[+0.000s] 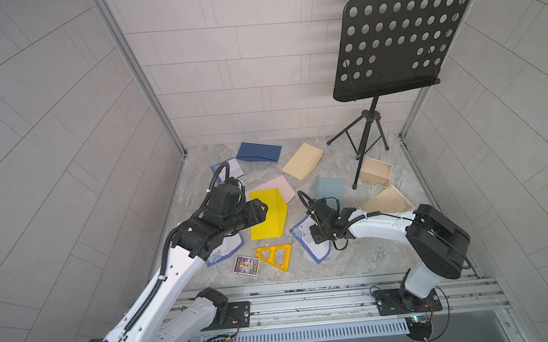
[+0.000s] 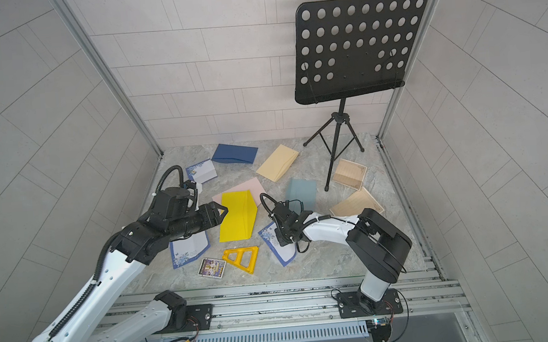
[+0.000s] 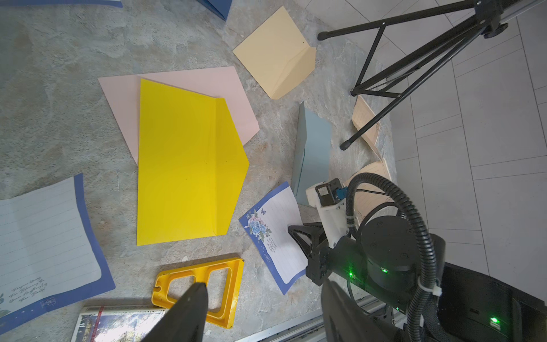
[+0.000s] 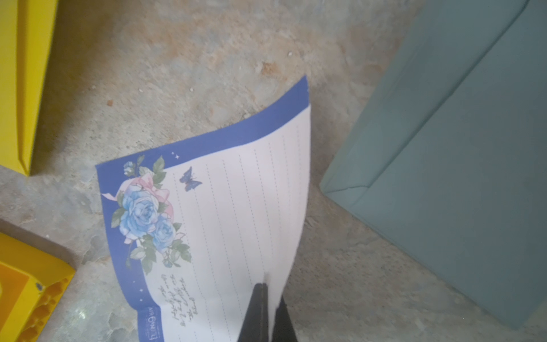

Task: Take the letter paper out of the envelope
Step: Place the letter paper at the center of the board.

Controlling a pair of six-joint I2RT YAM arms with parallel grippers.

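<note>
My right gripper edges a little toward the yellow envelope [image 1: 269, 216] next and releases the letter paper onto the tabletop beside it, since the sheet is fully outside.
The yellow envelope [image 1: 269, 216] [image 2: 238, 217] [image 3: 183, 165] lies flat mid-table with its flap open, on top of a pink envelope. The letter paper [image 1: 322, 255] [image 2: 280, 252] [image 3: 275, 225] [image 4: 231, 213], white with a blue border and blue roses, is outside it, to its right. My right gripper [image 1: 316, 238] [image 2: 282, 239] [image 3: 292, 229] [image 4: 268, 285] is shut on the paper's edge, and the sheet curls up from the table. My left gripper [image 1: 263, 209] [image 2: 224, 211] [image 3: 263, 293] hovers open over the yellow envelope's left edge, holding nothing.
Dark blue [image 1: 258, 151], cream [image 1: 303, 160], pink [image 1: 280, 186] and grey-blue [image 1: 330, 189] envelopes lie around. Other letter sheets [image 1: 225, 252] [image 1: 388, 201] lie on the left. A yellow triangular frame [image 1: 275, 256] and a printed card [image 1: 246, 264] sit near the front. A black music stand [image 1: 399, 44] stands back right.
</note>
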